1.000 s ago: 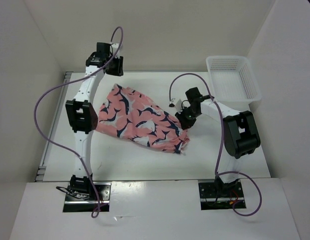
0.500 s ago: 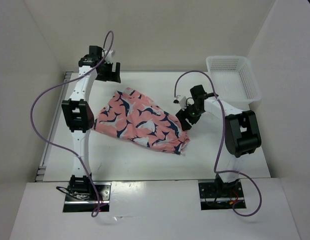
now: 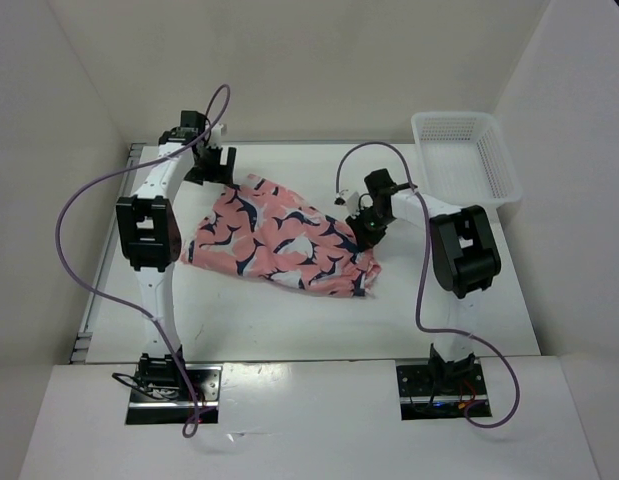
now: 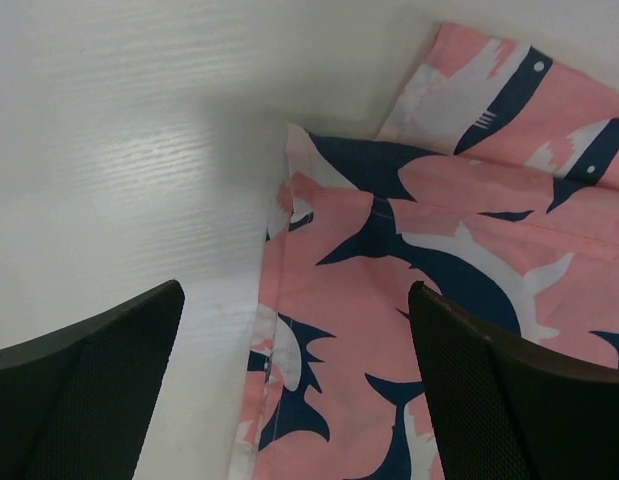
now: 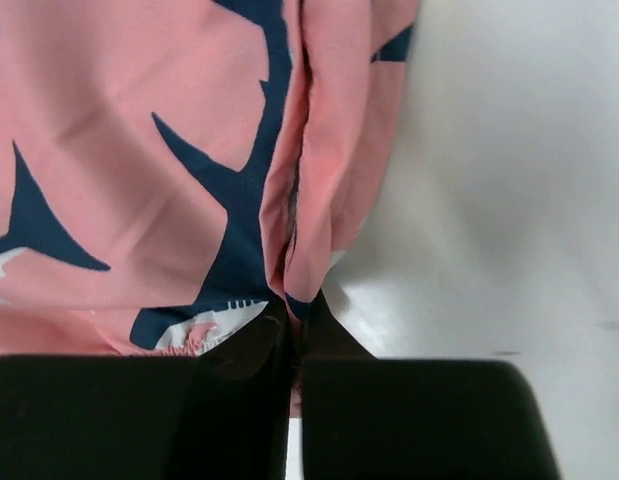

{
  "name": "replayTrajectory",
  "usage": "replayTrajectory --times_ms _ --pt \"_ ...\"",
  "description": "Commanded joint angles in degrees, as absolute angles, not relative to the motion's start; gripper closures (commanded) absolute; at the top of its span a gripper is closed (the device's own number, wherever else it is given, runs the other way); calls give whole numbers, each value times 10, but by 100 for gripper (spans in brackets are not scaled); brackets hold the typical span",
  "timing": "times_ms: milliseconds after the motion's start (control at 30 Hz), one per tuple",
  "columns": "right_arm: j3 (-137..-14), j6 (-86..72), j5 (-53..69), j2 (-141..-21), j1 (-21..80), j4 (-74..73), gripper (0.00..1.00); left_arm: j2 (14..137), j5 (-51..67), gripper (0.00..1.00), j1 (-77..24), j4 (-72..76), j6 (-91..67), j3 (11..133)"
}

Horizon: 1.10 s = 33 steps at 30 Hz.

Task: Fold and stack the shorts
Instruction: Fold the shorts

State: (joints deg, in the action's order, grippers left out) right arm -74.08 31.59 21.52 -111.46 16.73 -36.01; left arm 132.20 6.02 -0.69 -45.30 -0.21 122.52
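The far corner of the shorts still lies loose below and between the open fingers of my left gripper, so I need to move that gripper down onto it.
The shorts, salmon-pink with navy and white whale shapes, lie spread on the white table in the top view. My left gripper hovers over their far left corner, jaws wide open; in the left wrist view the shorts lie under the open left gripper, straddling the hem edge with nothing gripped. My right gripper is at the right edge of the fabric. In the right wrist view the right gripper is shut on a pinched fold of the shorts.
A white perforated basket stands at the far right corner of the table. White walls enclose the table on the left, back and right. Purple cables loop from both arms.
The left gripper has opened wide and come down from the back wall onto the shorts' far left corner. The right gripper opened briefly, moved slightly left, and closed on the right edge.
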Motion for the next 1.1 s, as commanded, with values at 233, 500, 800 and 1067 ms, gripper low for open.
replayTrajectory --times_ms 233,500,800,1067 --pt "-990 391 65 -1252 214 -258 100 1183 -25 0 4 -419 0 1113" --pt "-1041 317 37 -1275 235 -222 21 1219 8 0 62 -407 0 1109" --pt "-1041 273 37 -1252 235 -217 31 1341 90 0 73 -418 0 1209" --pt "-1035 292 43 -1258 218 -228 53 1416 140 0 86 -431 0 1273"
